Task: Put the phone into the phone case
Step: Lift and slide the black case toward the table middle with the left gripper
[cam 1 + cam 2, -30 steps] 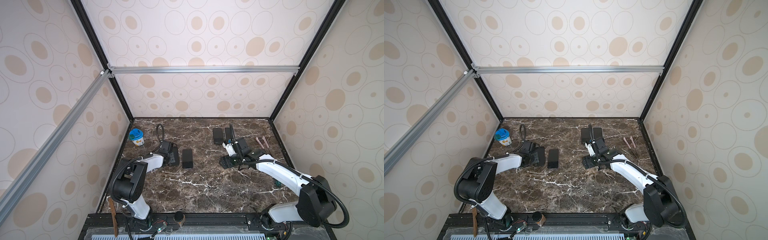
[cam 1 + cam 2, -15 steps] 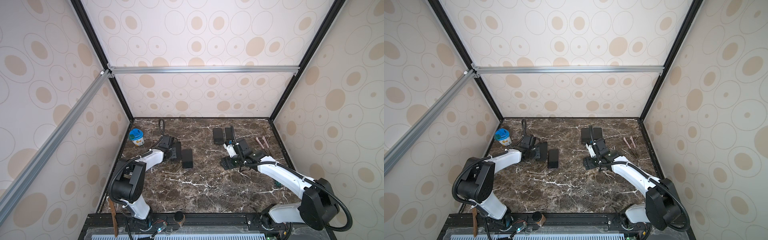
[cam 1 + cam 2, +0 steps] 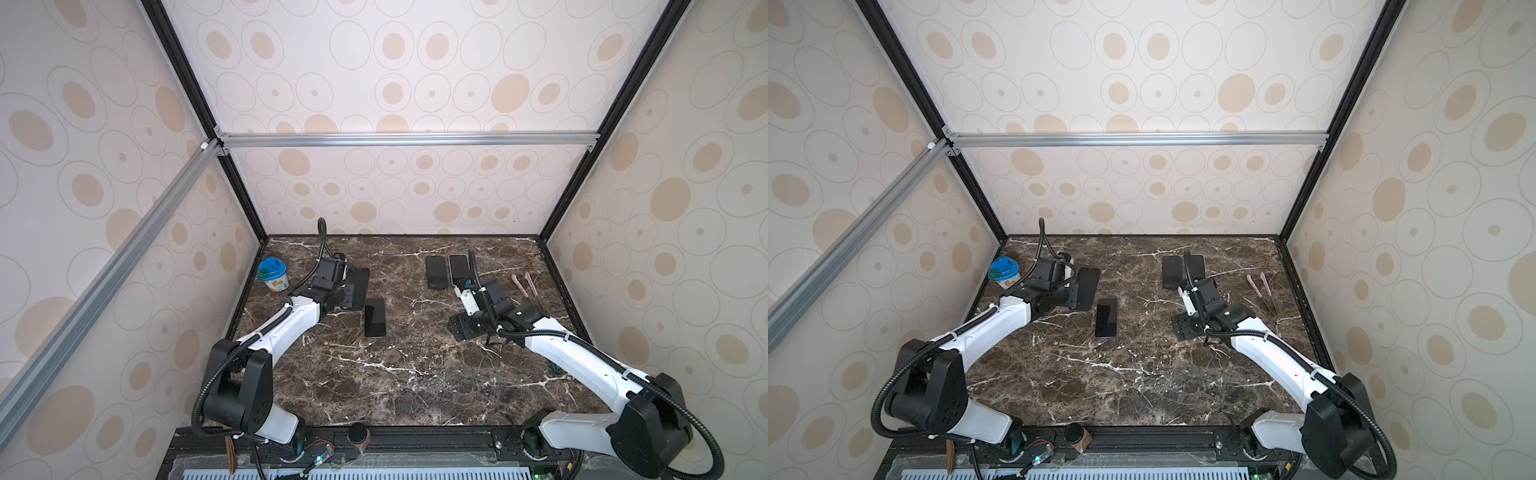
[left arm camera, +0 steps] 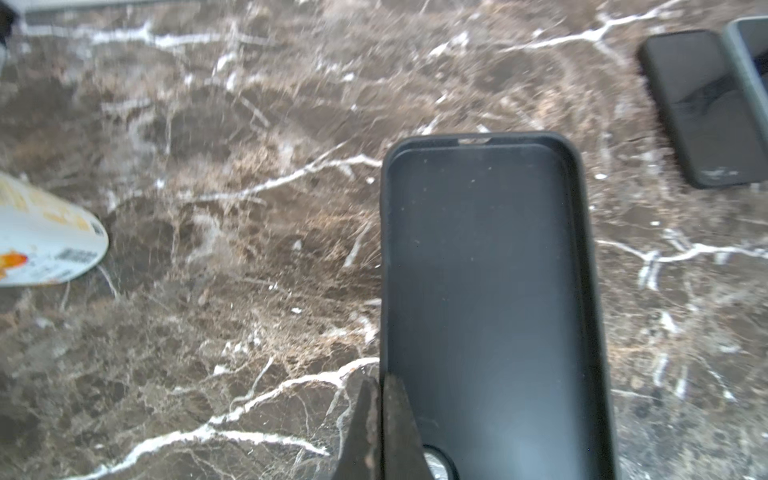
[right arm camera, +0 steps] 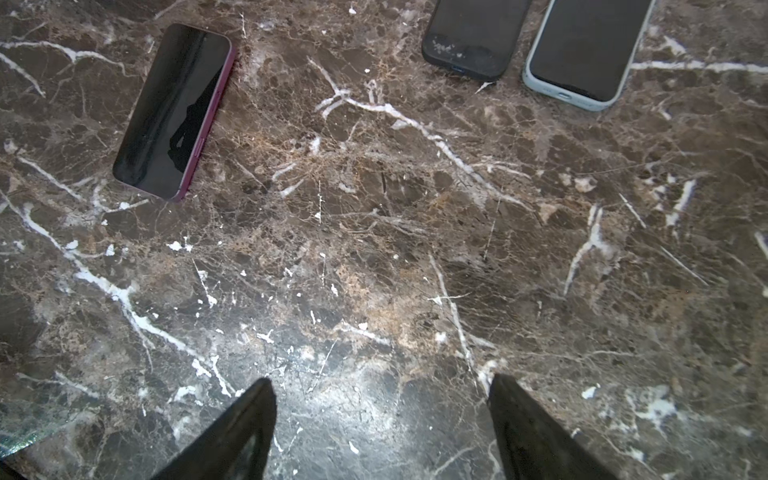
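My left gripper carries the case [image 4: 486, 291] across next, turning it, and should lower it onto the bare marble past the phone, back from the gripper, to release its long side.
The phone [image 3: 375, 318] [image 3: 1106, 317] lies flat and screen up on the marble table, left of centre; the right wrist view shows its dark screen and maroon edge [image 5: 172, 112]. The empty black phone case [image 4: 486, 291] faces open side up just behind and left of it [image 3: 360, 282] [image 3: 1089, 282]. My left gripper [image 4: 380, 384] [image 3: 347, 296] is shut on the case's long side wall, one finger inside and one outside. My right gripper [image 5: 380, 390] [image 3: 460, 329] [image 3: 1182, 327] is open over bare table right of centre, holding nothing.
Two other cased phones, a black one [image 3: 436, 272] [image 5: 473, 37] and a pale blue one [image 3: 458, 268] [image 5: 586, 50], lie at the back. A blue-lidded cup [image 3: 272, 275] [image 3: 1004, 272] stands at the left wall. Two pink sticks [image 3: 525, 286] lie at the right.
My left gripper has carried the phone case toward the back of the table, away from the phone. The right gripper has shifted only slightly and stays open.
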Action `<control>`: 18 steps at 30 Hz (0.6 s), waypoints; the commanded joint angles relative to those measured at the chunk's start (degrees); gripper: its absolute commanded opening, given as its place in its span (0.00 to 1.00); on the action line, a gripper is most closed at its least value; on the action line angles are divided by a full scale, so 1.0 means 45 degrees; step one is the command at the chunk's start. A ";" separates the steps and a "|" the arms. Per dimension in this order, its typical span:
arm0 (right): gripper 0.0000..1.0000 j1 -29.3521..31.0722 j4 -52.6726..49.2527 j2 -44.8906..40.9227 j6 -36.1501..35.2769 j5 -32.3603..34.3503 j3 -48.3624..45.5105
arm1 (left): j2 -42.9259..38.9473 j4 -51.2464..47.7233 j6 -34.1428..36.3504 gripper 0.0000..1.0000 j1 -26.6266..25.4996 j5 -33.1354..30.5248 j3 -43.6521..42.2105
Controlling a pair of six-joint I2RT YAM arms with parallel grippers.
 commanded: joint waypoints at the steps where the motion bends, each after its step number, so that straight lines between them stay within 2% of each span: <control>1: 0.83 0.0106 -0.0849 -0.0278 0.0273 0.0664 0.0378 | -0.0412 -0.0386 0.1521 0.00 -0.0719 0.0510 0.0540; 9: 0.78 0.0094 -0.1787 -0.0345 0.0871 0.0683 0.1063 | -0.0444 0.0200 0.2779 0.00 -0.2412 0.1085 0.0404; 12: 0.77 0.0096 -0.2024 -0.0487 0.0913 0.0653 0.1156 | -0.0361 0.0710 0.2806 0.00 -0.3235 0.0487 0.0319; 18: 0.75 0.0087 -0.2377 -0.0626 0.1191 0.0590 0.0980 | 0.0071 0.1482 0.2681 0.00 -0.4715 0.0260 -0.0151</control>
